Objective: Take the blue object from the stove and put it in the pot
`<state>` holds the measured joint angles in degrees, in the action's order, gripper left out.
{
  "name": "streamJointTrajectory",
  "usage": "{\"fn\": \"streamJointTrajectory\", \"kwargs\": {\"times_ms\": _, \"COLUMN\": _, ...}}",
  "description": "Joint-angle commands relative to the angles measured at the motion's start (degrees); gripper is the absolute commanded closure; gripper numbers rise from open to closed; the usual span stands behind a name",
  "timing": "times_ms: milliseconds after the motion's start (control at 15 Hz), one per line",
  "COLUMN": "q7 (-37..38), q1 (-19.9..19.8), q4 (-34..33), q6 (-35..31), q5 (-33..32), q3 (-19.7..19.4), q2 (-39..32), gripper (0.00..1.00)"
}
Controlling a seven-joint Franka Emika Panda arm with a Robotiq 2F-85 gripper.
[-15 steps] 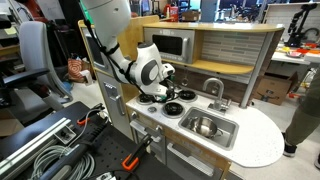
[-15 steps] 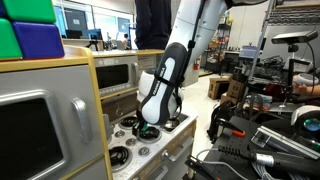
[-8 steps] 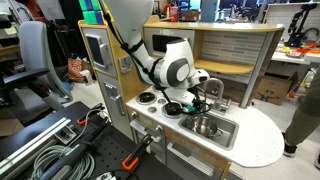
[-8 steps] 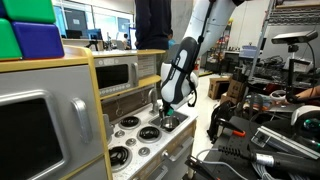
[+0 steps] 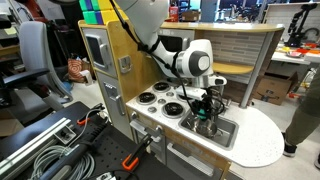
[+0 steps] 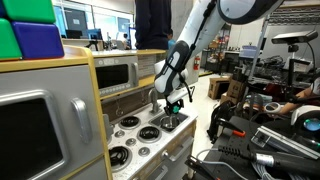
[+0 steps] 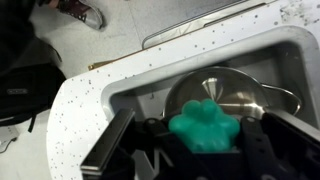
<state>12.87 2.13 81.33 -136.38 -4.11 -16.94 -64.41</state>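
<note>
The pot stands uncovered in the sink below the blue object in my gripper. I will next lower the object toward the pot's opening point(image 5: 207, 127) point(image 7: 234, 93) and release it there.
My gripper point(image 7: 200, 140) is shut on the blue object point(image 7: 205, 125), a small teal lumpy item that fills the gap between the fingers. Right below it the pot point(image 7: 222, 88), a round shiny steel vessel, stands inside the sink basin point(image 7: 130, 88). In both exterior views the gripper point(image 5: 203, 108) point(image 6: 172, 103) hangs over the sink side of the counter, past the stove point(image 5: 160, 98) point(image 6: 140, 133). The stove's black burners are bare. In an exterior view the pot point(image 5: 207, 127) is partly hidden by the gripper.
The toy kitchen has a microwave point(image 6: 115, 72) at the back, a faucet point(image 5: 219, 97) behind the sink and a white speckled counter point(image 5: 258, 140). Green and blue blocks point(image 6: 28, 30) sit on top. Cables and clamps point(image 5: 60, 145) lie on a black worktable.
My arm has swung from the stove burners across to the sink, carrying the blue object with it. The gripper has stayed shut on it and is now over the pot.
</note>
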Motion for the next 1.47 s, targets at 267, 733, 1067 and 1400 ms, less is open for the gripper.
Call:
{"fn": "streamJointTrajectory", "kwargs": {"times_ms": 267, "q7": 5.4, "q1": -2.5, "q4": -22.1, "q6": 15.1, "q5": -1.4, "q3": 0.7, "q2": -13.5, "gripper": 0.67}}
{"fn": "streamJointTrajectory", "kwargs": {"times_ms": 733, "q7": 5.3, "q1": -3.0, "q4": -26.4, "q6": 11.5, "q5": -1.8, "q3": 1.1, "q2": -15.0, "gripper": 0.16}}
{"fn": "streamJointTrajectory", "kwargs": {"times_ms": 1067, "q7": -1.5, "q1": -1.1, "q4": -15.6, "q6": 10.5, "q5": -0.7, "q3": 2.0, "q2": -7.9, "gripper": 0.00}}
{"fn": "streamJointTrajectory", "kwargs": {"times_ms": 1400, "q7": -13.1, "q1": -0.3, "q4": -1.4, "q6": 6.5, "q5": -1.8, "q3": 2.6, "q2": 2.2, "gripper": 0.00}}
